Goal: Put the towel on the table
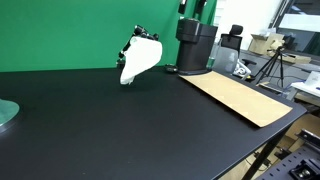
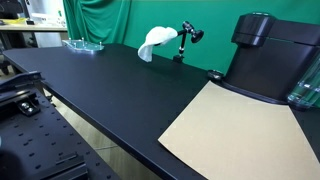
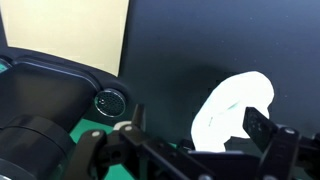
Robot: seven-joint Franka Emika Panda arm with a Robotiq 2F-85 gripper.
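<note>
The towel [image 1: 140,60] is below my gripper and farther out from my base, so my gripper should move down and outward next, still open, onto the towel's edge facing the round black disc.
A white towel [image 1: 140,60] hangs bunched on a small black stand [image 2: 185,42] at the back of the black table [image 1: 110,120], in front of the green curtain. It also shows in another exterior view [image 2: 153,43]. In the wrist view the towel [image 3: 235,105] lies below and between my two fingers. My gripper [image 3: 198,125] is open, well above the towel and not touching it. The gripper itself does not show in exterior view 2; only its fingers show at the top edge of exterior view 1.
A tan mat [image 1: 240,97] [image 2: 235,125] lies in front of the black coffee machine [image 1: 195,45] [image 2: 265,55]. A small round black disc [image 3: 110,100] sits beside the machine. A greenish glass dish [image 1: 5,112] [image 2: 85,44] stands at the table's far end.
</note>
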